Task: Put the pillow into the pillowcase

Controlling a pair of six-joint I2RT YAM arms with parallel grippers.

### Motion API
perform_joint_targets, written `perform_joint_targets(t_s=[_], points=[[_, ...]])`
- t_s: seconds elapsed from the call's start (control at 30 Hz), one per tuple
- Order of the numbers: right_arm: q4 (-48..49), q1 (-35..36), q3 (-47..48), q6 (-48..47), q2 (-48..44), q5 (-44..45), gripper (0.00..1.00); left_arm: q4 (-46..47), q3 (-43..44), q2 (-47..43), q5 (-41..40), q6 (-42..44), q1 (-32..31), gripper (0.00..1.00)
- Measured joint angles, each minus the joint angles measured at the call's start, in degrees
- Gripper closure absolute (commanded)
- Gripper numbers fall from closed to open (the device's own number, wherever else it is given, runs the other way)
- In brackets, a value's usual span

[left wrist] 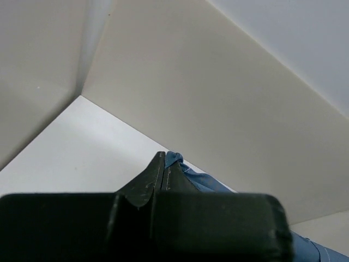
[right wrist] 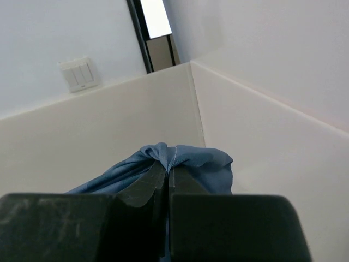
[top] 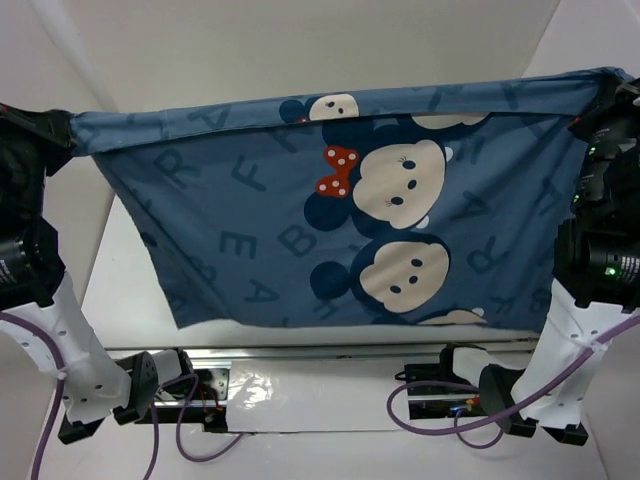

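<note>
I need to move my left gripper down to the far part of the white table below it next and let go of the pillowcase's corner, because the pillowcase (top: 340, 205) is already stretched wide.
The dusty-blue pillowcase (top: 340, 205) with letters and mouse faces with a red bow hangs spread wide in the air, stretched between both grippers. My left gripper (top: 62, 130) is shut on its upper left corner; the pinched blue cloth (left wrist: 180, 164) shows at the fingertips in the left wrist view. My right gripper (top: 608, 92) is shut on its upper right corner, where bunched blue cloth (right wrist: 185, 158) sits at the fingertips. The white pillow is out of view, perhaps hidden behind the hanging cloth.
The white table (top: 300, 385) lies below the cloth, with white walls (top: 300, 50) behind and at the sides. Both arm bases (top: 150, 385) with purple cables (top: 440, 415) stand at the near edge. A light switch (right wrist: 79, 73) is on the far wall.
</note>
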Motion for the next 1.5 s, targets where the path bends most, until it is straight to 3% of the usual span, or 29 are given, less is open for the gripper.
perform_joint_targets(t_s=[0.13, 0.27, 0.37, 0.4, 0.43, 0.47, 0.5, 0.53, 0.63, 0.67, 0.7, 0.77, 0.87, 0.97, 1.17, 1.23, 1.37, 1.5], points=[[1.6, -0.2, -7.6, 1.2, -0.3, -1.6, 1.00, 3.6, -4.6, 0.1, 2.6, 0.9, 0.3, 1.00], [5.1, -0.3, -19.6, 5.5, 6.7, -10.4, 1.00, 12.8, -18.6, 3.9, 6.5, 1.3, -0.2, 1.00], [11.6, 0.6, -30.4, 8.9, 16.3, -15.3, 1.00, 19.8, -28.6, 13.5, 6.4, 1.8, -3.2, 1.00], [13.9, 1.5, -33.4, 9.9, 21.4, -15.0, 1.00, 21.8, -29.7, 18.5, 5.7, 2.5, -4.5, 0.95], [15.0, 2.3, -34.6, 10.4, 27.0, -14.2, 0.94, 23.0, -29.7, 25.0, 4.8, 3.0, -5.9, 0.75], [15.4, 3.3, -34.5, 11.1, 33.3, -12.9, 0.59, 22.6, -27.3, 32.0, 4.2, 3.6, -6.9, 0.55], [15.0, 4.0, -33.5, 11.8, 39.0, -11.8, 0.42, 21.7, -23.0, 39.6, 3.6, 4.1, -7.7, 0.34], [13.9, 4.6, -31.3, 12.5, 44.8, -10.7, 0.30, 20.4, -17.4, 47.7, 3.3, 4.0, -8.0, 0.01], [10.2, 4.9, -22.8, 13.9, 56.2, -9.4, 0.16, 15.5, -2.1, 64.5, 3.5, 3.7, -7.3, 0.01], [9.8, 4.8, -21.0, 14.1, 57.4, -9.3, 0.06, 14.8, 0.2, 67.2, 3.7, 3.5, -6.6, 0.01], [9.3, 4.8, -19.9, 14.2, 57.6, -9.2, 0.03, 14.3, -0.2, 67.7, 4.0, 3.1, -5.9, 0.01], [9.4, 4.9, -18.4, 13.7, 55.7, -8.7, 0.00, 14.0, -3.8, 65.2, 4.1, 2.8, -4.4, 0.01], [10.2, 5.5, -18.9, 13.0, 49.8, -8.3, 0.00, 16.6, -15.7, 53.6, 3.9, 2.8, -2.4, 0.01], [10.9, 7.1, -21.9, 12.3, 41.3, -8.3, 0.00, 18.5, -20.2, 42.5, 3.0, 3.2, -2.4, 0.01], [12.1, 11.1, -33.2, 11.6, 23.4, -7.2, 0.00, 18.8, -20.0, 29.8, -0.6, 4.7, -9.7, 0.01], [11.9, 11.9, -37.7, 11.6, 17.9, -7.7, 0.00, 19.1, -24.0, 26.4, -2.5, 4.7, -13.2, 0.01], [11.4, 13.3, -43.5, 11.6, 12.4, -8.6, 0.04, 19.2, -39.2, 18.4, -3.8, 4.2, -20.1, 0.01], [11.0, 16.9, -48.3, 11.4, 12.3, -11.0, 0.00, 20.7, -57.4, 7.8, -3.7, 3.5, -25.4, 0.01]])
